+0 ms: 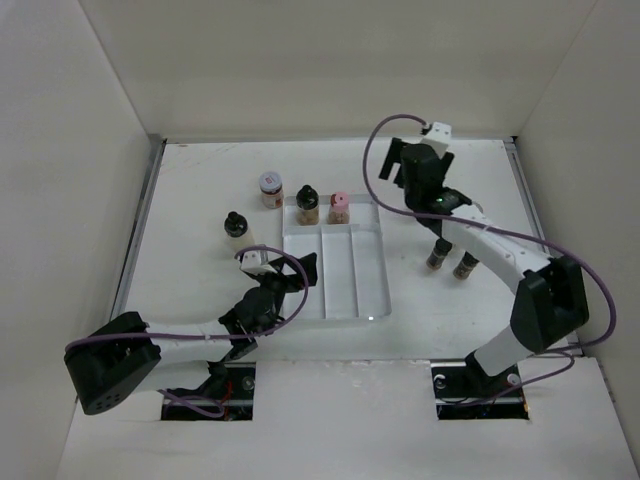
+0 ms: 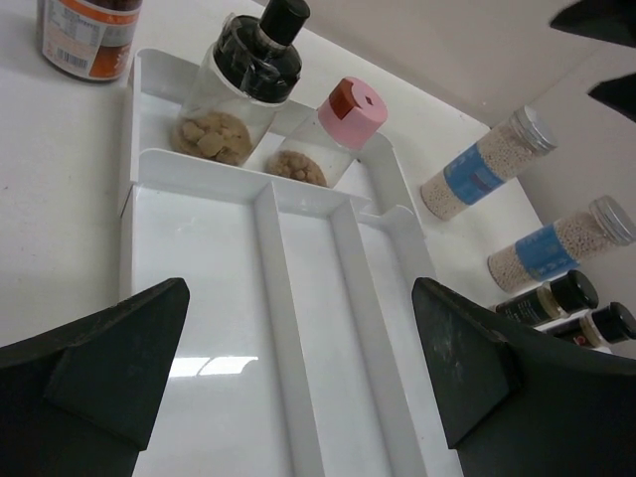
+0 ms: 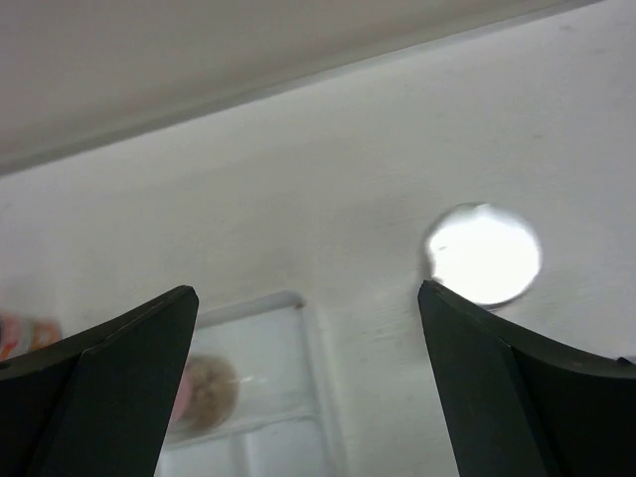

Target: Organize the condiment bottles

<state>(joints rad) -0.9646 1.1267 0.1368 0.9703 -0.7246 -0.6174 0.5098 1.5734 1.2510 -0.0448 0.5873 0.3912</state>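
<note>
The right gripper moves down and to its right in the wrist view next, both fingers around the round silver cap (image 3: pixel 484 254), since the cap lies there.
The black-capped bottle (image 1: pixel 307 204) (image 2: pixel 243 94) and the pink-capped bottle (image 1: pixel 339 207) (image 2: pixel 328 134) stand in the back compartment of the white tray (image 1: pixel 335 300) (image 2: pixel 199 298). A white-lidded jar (image 1: pixel 270 189) (image 2: pixel 89 35) and another black-capped bottle (image 1: pixel 237 228) stand on the table left of the tray. Two silver-capped, blue-labelled bottles (image 2: pixel 482 174) (image 2: pixel 556 243) and two small dark-capped ones (image 1: pixel 436 255) (image 1: pixel 465 265) stand to its right. My left gripper (image 1: pixel 297 275) (image 2: pixel 300 288) hangs open over the tray's long compartments. My right gripper (image 1: pixel 420 158) (image 3: pixel 306 290) is open and empty above the table by the tray's far right corner; a bright round cap (image 3: pixel 484 253) shows beside its right finger.
White walls enclose the table on three sides. The right arm's forearm (image 1: pixel 490 245) crosses above the bottles on the right. The tray's long compartments (image 2: pixel 298 328) hold nothing.
</note>
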